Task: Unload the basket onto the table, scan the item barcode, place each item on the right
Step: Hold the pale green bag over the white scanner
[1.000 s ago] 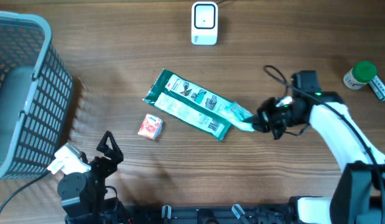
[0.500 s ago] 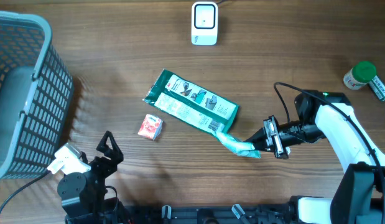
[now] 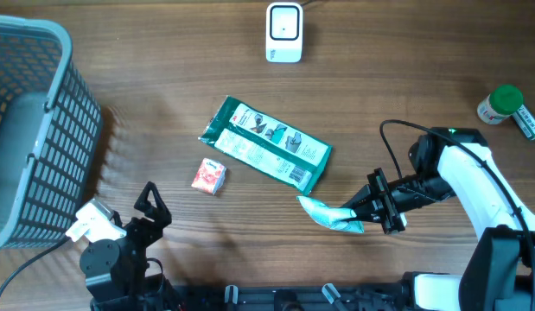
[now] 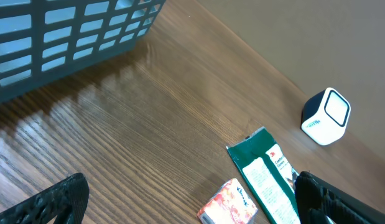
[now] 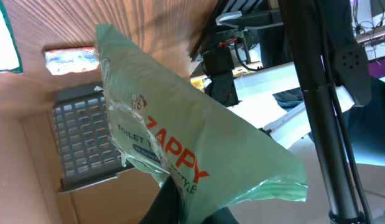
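Observation:
My right gripper will next carry the packet point(image 3: 328, 213) outward over the white scanner, then across to release it on the bare wooden tabletop point(image 3: 468, 89) beside the green-capped bottle.
A pale green Zappy wipes packet point(image 3: 328, 213) hangs off the table at the front right, with my right gripper point(image 3: 369, 211) shut on its end. The right wrist view shows this packet point(image 5: 180, 134) close up, its printed face toward the camera and its lower edge pinched by the dark fingers point(image 5: 170, 202). I see no barcode on that face. The white scanner point(image 3: 283, 33) stands at the back centre, far from the packet. My left gripper point(image 3: 150, 206) rests at the front left, open and holding nothing. In the left wrist view, the scanner point(image 4: 327, 116) shows at the right.
A long dark green pack point(image 3: 267, 144) lies in the middle, and a small red tissue pack point(image 3: 208, 175) is left of it. A grey basket point(image 3: 34, 130) fills the left side. A green-capped bottle point(image 3: 502, 103) lies at the far right.
My right gripper has pulled the pale green packet away from the long green pack, toward the table's front, and turned it. The left arm has not moved.

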`<state>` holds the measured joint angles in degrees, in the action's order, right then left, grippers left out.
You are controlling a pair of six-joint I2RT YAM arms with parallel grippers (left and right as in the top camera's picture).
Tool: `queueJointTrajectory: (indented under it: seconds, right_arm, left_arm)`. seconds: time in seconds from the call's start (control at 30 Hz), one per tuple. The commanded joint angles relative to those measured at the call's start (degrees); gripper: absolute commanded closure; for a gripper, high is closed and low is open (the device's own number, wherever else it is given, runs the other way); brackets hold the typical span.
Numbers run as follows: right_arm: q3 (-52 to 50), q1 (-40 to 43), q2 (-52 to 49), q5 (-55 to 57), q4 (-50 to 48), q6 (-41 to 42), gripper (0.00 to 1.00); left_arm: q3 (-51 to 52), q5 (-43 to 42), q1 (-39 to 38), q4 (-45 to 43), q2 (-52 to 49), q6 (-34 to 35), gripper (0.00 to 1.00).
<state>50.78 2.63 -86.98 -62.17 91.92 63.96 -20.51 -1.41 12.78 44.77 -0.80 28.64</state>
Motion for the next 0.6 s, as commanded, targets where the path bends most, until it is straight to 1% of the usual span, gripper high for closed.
queueJointTrajectory:
  seconds: [0.0,0.07,0.1,0.17,0.2,0.23,0.27,0.3,0.37,0.43,0.47,0.57]
  right_arm:
    - [0.3,0.2,0.6,-1.7,-1.3,-1.2,0.96]
    - [0.3,0.2,0.6,1.2,-5.9,-10.3,0.96]
    - [0.3,0.2,0.6,-0.9,-13.0,-11.4,0.96]
    - [0.3,0.0,0.6,-0.9,-36.9,-8.7,0.96]
    - [0.3,-0.2,0.6,-0.9,-44.5,-7.0,0.96]
    - [0.3,-0.6,0.6,-0.8,-54.1,-4.7,0.96]
    - [0.3,-1.4,0.6,1.8,-71.3,-0.6,0.96]
    - [0.3,-2.2,0.6,4.5,-80.6,1.7,0.95]
    - [0.3,-3.9,0.6,8.4,-90.1,6.7,0.95]
    - [0.4,-7.3,0.4,17.2,-100.3,10.9,0.95]
    - [0.7,-9.4,0.1,22.4,-102.9,12.4,0.95]
    - [3.7,-14.5,-2.6,34.6,-104.6,13.1,0.95]
  left_arm:
    - [0.0,0.4,0.1,-0.1,0.3,0.3,0.0]
    - [0.0,0.4,0.1,-0.1,0.3,0.3,0.0]
    - [0.0,0.4,0.1,-0.1,0.3,0.3,0.0]
    - [0.0,0.4,0.1,-0.1,0.3,0.3,0.0]
    - [0.0,0.4,0.1,-0.1,0.3,0.3,0.0]
    - [0.0,0.4,0.1,-0.1,0.3,0.3,0.0]
    - [0.0,0.4,0.1,-0.1,0.3,0.3,0.0]
    - [0.0,0.4,0.1,-0.1,0.3,0.3,0.0]
    - [0.0,0.4,0.1,-0.1,0.3,0.3,0.0]
    - [0.0,0.4,0.1,-0.1,0.3,0.3,0.0]
    - [0.0,0.4,0.1,-0.1,0.3,0.3,0.0]
    - [0.0,0.4,0.1,-0.1,0.3,0.3,0.0]
